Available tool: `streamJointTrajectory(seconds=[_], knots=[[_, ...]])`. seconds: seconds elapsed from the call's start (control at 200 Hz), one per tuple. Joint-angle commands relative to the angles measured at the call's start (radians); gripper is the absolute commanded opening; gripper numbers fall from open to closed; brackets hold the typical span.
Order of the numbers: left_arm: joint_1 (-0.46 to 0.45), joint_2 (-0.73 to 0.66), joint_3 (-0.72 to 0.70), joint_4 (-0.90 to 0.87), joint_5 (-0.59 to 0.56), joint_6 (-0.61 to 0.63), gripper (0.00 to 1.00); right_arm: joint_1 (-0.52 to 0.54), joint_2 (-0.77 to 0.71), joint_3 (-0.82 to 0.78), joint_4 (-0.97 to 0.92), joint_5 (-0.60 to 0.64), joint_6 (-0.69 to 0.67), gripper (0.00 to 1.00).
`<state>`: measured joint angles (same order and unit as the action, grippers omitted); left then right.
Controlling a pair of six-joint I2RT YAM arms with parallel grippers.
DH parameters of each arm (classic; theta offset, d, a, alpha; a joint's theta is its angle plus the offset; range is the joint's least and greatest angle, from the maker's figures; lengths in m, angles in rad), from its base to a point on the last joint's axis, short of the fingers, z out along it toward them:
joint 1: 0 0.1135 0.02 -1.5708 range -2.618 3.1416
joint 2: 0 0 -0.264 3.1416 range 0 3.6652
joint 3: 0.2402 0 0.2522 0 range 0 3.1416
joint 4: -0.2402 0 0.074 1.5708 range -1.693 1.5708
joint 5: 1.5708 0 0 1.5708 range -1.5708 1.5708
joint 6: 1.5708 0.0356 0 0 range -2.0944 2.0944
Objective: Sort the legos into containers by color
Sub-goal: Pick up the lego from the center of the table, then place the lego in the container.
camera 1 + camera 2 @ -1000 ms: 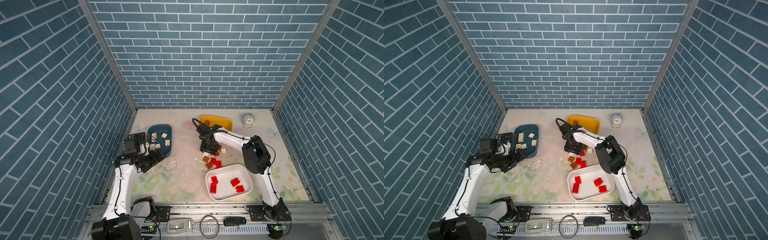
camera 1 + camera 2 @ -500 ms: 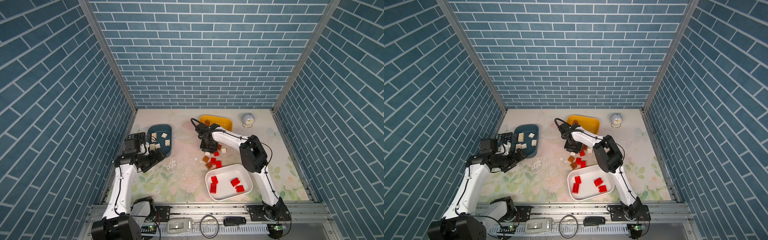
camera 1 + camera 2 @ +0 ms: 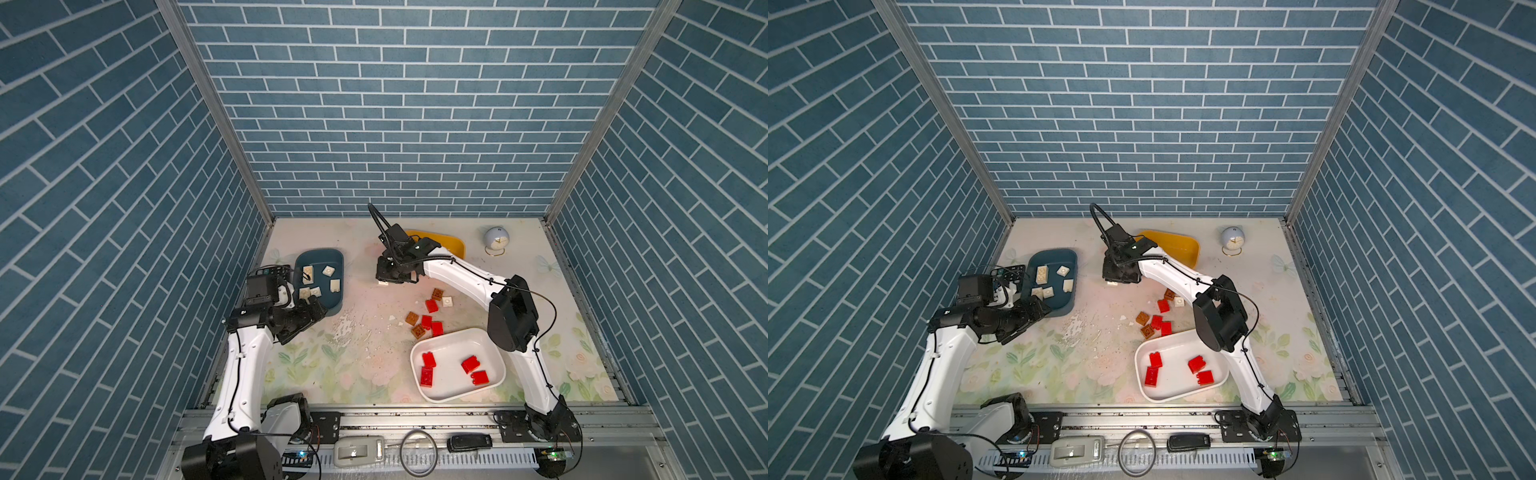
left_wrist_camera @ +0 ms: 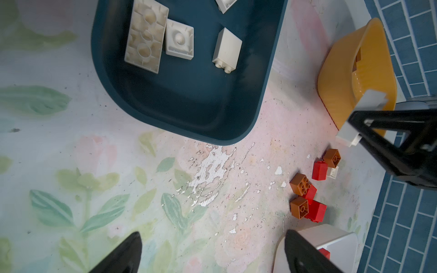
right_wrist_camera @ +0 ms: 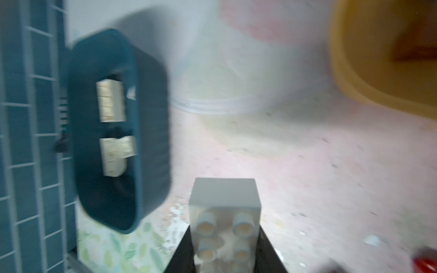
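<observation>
My right gripper swings the white lego over the teal tub's bare bottom next, where white ones lie, and releases, since the teal tub (image 3: pixel 337 258) lies across the mat from it.
My right gripper (image 3: pixel 385 281) is shut on a white lego (image 5: pixel 224 205), held above the mat between the yellow tub (image 3: pixel 453 246) and the teal tub (image 3: pixel 337 258). Several white legos (image 3: pixel 328 271) lie in the teal tub. The white tub (image 3: pixel 496 353) at the front right holds several red legos (image 3: pixel 469 364). Loose red legos (image 3: pixel 431 306), brown ones (image 3: pixel 412 318) and a white one (image 3: pixel 447 301) lie in a cluster behind it. My left gripper (image 3: pixel 316 311) stands open and empty over the mat by the teal tub's near end. A brown lego (image 4: pixel 357 59) shows in the yellow tub.
A small round clock (image 3: pixel 496 240) stands at the back right. A black calculator (image 3: pixel 272 272) lies left of the teal tub, partly under my left arm. A flaked patch of mat (image 3: pixel 345 328) lies in front of the teal tub. Brick-patterned walls close in three sides.
My right gripper has shut on the white lego and carried it left and back, away from the loose cluster toward the teal tub. The left arm has not moved.
</observation>
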<state>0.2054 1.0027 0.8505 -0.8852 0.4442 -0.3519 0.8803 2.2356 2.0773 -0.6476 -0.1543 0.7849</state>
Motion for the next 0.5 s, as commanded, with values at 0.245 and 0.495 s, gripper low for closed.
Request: streamJointTrajectory(seconds=[0.245,0.495], knots=[[0.007,-0.032,0.05,-0.076,-0.067,-0.009,0.96,0.06,0.264,0.344,0.236,-0.255,0.001,0.25],[0.008,-0.017,0.066,-0.082,-0.048,-0.006,0.95,0.092,0.385,0.444,0.307,-0.291,0.079,0.31]])
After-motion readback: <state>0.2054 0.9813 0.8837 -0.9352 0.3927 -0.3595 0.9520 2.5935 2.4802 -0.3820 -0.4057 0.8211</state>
